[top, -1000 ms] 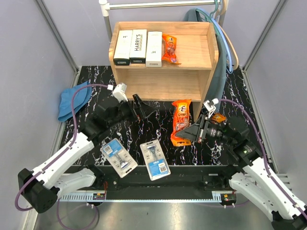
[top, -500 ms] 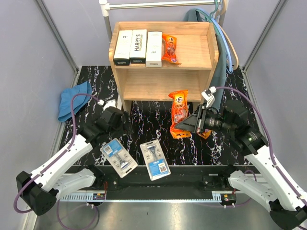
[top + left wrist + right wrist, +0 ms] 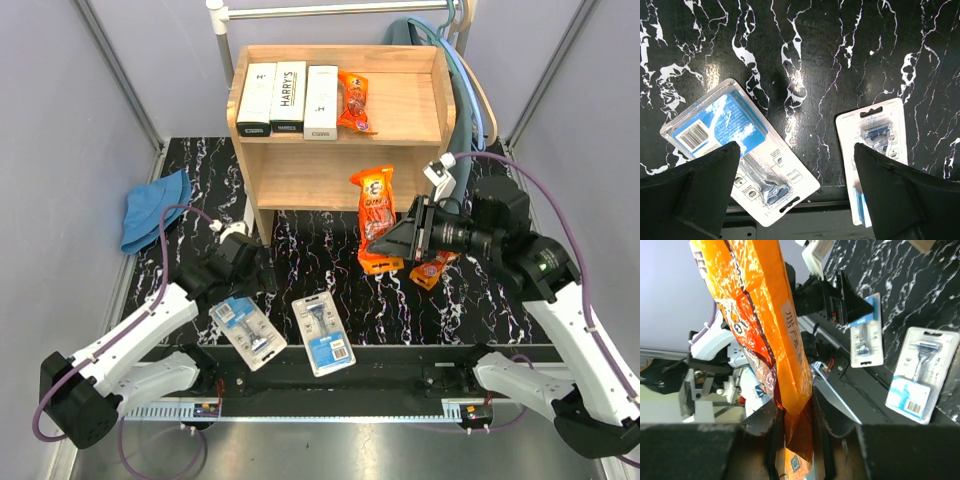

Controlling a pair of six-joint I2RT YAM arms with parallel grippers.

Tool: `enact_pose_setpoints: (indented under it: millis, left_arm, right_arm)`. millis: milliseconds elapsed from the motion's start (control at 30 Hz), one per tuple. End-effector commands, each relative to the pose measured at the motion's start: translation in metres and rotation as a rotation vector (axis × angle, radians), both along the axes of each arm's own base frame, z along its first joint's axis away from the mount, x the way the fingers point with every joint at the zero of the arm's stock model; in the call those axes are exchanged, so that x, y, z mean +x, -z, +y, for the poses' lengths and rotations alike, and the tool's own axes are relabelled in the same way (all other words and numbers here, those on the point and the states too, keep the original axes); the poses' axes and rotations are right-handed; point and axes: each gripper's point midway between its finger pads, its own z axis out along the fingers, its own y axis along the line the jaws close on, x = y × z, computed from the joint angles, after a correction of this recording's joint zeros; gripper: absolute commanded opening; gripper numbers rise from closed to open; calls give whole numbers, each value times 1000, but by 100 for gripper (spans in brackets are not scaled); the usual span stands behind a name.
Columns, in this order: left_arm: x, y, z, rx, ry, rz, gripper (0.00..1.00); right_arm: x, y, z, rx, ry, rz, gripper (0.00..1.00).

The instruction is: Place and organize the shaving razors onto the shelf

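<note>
The bare wood of the shelf's top level beside the shelved orange pouch is empty, so I need to raise my right gripper outward over that space and let go of the held pouch.
The wooden shelf holds three long white razor boxes and an orange pouch on its top tier. My right gripper is shut on the lower end of a second orange pouch, held upright in the air in front of the shelf's lower tier; in the right wrist view the pouch rises from between the fingers. A third orange pouch lies on the table under that arm. Two blister cards lie near the front edge. My left gripper hangs open above them, empty.
A blue cloth lies at the left of the black marbled table. A metal clothes rail runs behind the shelf, and a grey-blue garment on hangers hangs against the shelf's right side.
My right gripper has lifted the orange pouch off the table, up and toward the shelf. My left arm has drawn back from the shelf to above the left blister card.
</note>
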Motion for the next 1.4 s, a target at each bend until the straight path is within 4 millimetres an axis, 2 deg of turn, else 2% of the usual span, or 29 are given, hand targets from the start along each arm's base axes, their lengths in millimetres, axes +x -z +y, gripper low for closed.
enact_pose_setpoints:
  millis: [0, 33, 67, 100, 133, 167, 233, 267, 300, 367, 500, 533, 567, 600, 633, 667, 733, 767, 900, 1033, 1367]
  left_arm:
    - [2, -1, -9, -41, 30, -19, 99]
    - [2, 0, -10, -40, 33, -16, 99]
    - [1, 2, -10, -37, 35, -10, 99]
    - [1, 3, -11, -37, 39, -6, 99]
    - [1, 3, -12, -39, 41, -4, 99]
    - [1, 5, -13, -39, 42, -2, 99]
    - [1, 5, -14, -40, 44, 0, 99]
    - [1, 6, -15, -40, 47, 3, 99]
    - [0, 7, -15, -41, 48, 5, 99]
    - [0, 8, -17, -41, 52, 8, 99]
    - [-1, 10, -18, -43, 56, 10, 99]
    - [-2, 12, -17, -41, 56, 15, 99]
    - [-2, 13, -18, -44, 59, 16, 99]
    - [-2, 13, -19, -48, 59, 16, 99]
    - [-3, 15, -19, -46, 59, 19, 99]
    - [-4, 16, -20, -50, 62, 21, 99]
    - [-5, 18, -21, -52, 69, 24, 99]
    - [-5, 18, -22, -56, 74, 21, 99]
    - [-6, 16, -22, -64, 87, 7, 99]
    - [-8, 20, -21, -61, 91, 13, 99]
    - [-16, 29, -19, -66, 102, 31, 99]
  right_arm:
    - [7, -23, -4, -69, 11, -77, 1]
    - [11, -26, -5, -84, 24, -84, 1]
    - [12, -42, -7, -75, 30, -119, 1]
    - [18, -37, -4, -113, 27, -103, 1]
    - [23, -41, -5, -127, 45, -114, 1]
    - [24, -58, -7, -117, 56, -152, 1]
    - [38, -56, -6, -167, 77, -146, 1]
    - [38, -74, -8, -151, 89, -189, 1]
    - [47, -69, -4, -183, 84, -173, 1]
    - [60, -82, -2, -192, 109, -205, 1]
    - [82, -96, -3, -245, 157, -253, 1]
    - [82, -116, -6, -221, 178, -300, 1]
    - [93, -106, -2, -260, 174, -277, 1]
    - [99, -110, -4, -271, 201, -294, 2]
    - [99, -129, -8, -243, 231, -343, 2]
    - [113, -124, -7, -261, 242, -334, 2]
    - [124, -134, -12, -236, 277, -352, 2]
    - [139, -134, -18, -233, 310, -348, 2]
    - [167, -139, -31, -213, 374, -357, 2]
    - [188, -139, -33, -206, 402, -369, 3]
    - [218, -130, -41, -239, 464, -368, 5]
